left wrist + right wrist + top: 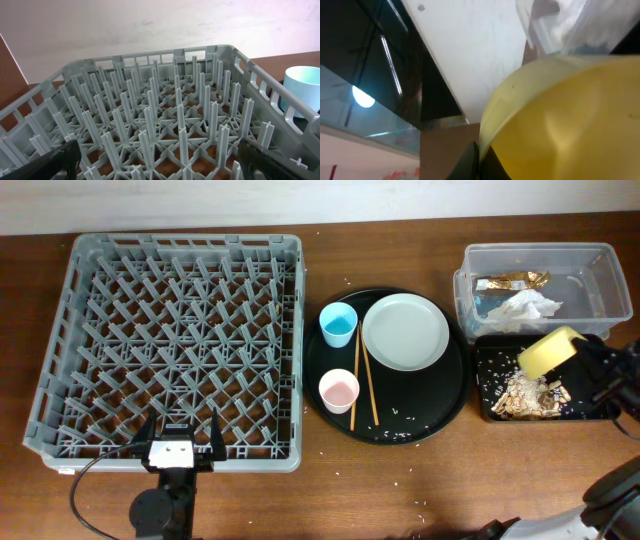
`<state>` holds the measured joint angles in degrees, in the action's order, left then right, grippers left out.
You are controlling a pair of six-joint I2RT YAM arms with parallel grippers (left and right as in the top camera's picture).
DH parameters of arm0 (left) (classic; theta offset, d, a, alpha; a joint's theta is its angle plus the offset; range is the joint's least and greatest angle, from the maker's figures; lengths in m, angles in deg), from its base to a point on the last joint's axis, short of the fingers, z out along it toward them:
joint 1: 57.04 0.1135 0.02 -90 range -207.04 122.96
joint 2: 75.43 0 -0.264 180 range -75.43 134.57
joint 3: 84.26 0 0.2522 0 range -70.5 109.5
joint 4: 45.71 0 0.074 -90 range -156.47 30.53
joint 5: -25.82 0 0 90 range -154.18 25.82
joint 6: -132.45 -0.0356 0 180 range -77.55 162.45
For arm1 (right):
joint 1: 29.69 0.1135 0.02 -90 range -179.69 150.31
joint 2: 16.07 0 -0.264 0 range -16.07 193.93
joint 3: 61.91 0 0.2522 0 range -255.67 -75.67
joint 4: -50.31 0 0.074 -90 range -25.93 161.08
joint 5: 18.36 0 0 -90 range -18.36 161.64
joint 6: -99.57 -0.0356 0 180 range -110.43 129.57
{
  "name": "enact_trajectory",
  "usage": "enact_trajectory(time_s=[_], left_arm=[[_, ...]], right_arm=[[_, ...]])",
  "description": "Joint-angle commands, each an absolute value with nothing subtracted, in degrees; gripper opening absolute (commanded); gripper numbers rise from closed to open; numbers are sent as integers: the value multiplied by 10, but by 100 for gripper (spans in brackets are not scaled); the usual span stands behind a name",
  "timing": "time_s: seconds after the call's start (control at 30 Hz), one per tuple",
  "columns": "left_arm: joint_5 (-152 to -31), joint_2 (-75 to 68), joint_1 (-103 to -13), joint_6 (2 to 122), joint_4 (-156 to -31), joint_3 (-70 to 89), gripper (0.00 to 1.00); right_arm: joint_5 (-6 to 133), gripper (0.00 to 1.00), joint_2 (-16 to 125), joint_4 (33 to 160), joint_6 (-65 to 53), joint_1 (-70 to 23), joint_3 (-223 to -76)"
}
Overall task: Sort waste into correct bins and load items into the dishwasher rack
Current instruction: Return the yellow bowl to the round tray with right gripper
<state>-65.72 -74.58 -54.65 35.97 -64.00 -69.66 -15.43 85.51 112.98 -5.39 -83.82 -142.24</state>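
The bowl [548,352] swings over the round tray in my right gripper next for an upright release. The tray's open front lies left of that gripper in the overhead view.
My right gripper [572,352] is shut on the rim of the small yellow bowl [548,352], held tipped over the shallow black tray [483,406], where brown food scraps with rice [527,395] lie. The bowl [570,120] fills the lower right of the right wrist view. The clear tub [540,258] holds a white napkin [527,308] and a gold foil wrapper [512,281]. The grey dishwasher rack [60,370] is empty; my left gripper [182,438] hangs open over its near edge. The plate [405,331], blue cup [339,324], pink cup [338,390] and chopsticks [364,385] sit on the round black tray [440,405].
Rice grains [400,433] are scattered on the round tray's front and on the wooden table before it. The blue cup [305,87] shows past the rack's right wall [260,85] in the left wrist view. A cable [85,480] runs by the left arm.
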Motion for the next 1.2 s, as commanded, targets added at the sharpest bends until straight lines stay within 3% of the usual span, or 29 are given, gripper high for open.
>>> enact_trajectory(time_s=[0.0,0.13,0.4,0.47,0.63,0.67,0.7,0.73,0.77,0.93,1.0,1.17], left_arm=[[-662,-750,-543,351,-641,-700,100],[-661,-750,-543,351,-641,-700,100],[-662,-750,-543,351,-641,-700,100],[-661,-750,-543,351,-641,-700,100],[-661,-750,-543,351,-641,-700,100],[-662,-750,-543,351,-641,-700,100],[-661,-750,-543,351,-641,-700,100],[-661,-750,-543,351,-641,-700,100],[-661,-750,-543,351,-641,-700,100],[-654,-750,-543,351,-637,-700,100],[-678,-750,-543,380,-567,-692,100],[-677,-620,-543,409,-618,-515,100]], right_arm=[[-118,4,814,1225,81,-776,-1422],[93,4,743,1274,124,-577,-1422],[671,4,742,1184,-62,-163,-1425],[716,4,765,1175,-62,-107,-1425],[723,9,826,1157,-74,-72,-1425],[723,15,829,1157,-74,-72,-1425],[723,28,829,1156,-74,-72,-1425],[719,49,829,1157,-75,-72,-1425],[705,54,829,1157,-75,-72,-1426],[641,55,829,1241,-75,-73,-1549],[619,60,829,1276,-75,-73,-1632],[586,62,841,1246,-121,-68,-1648]])
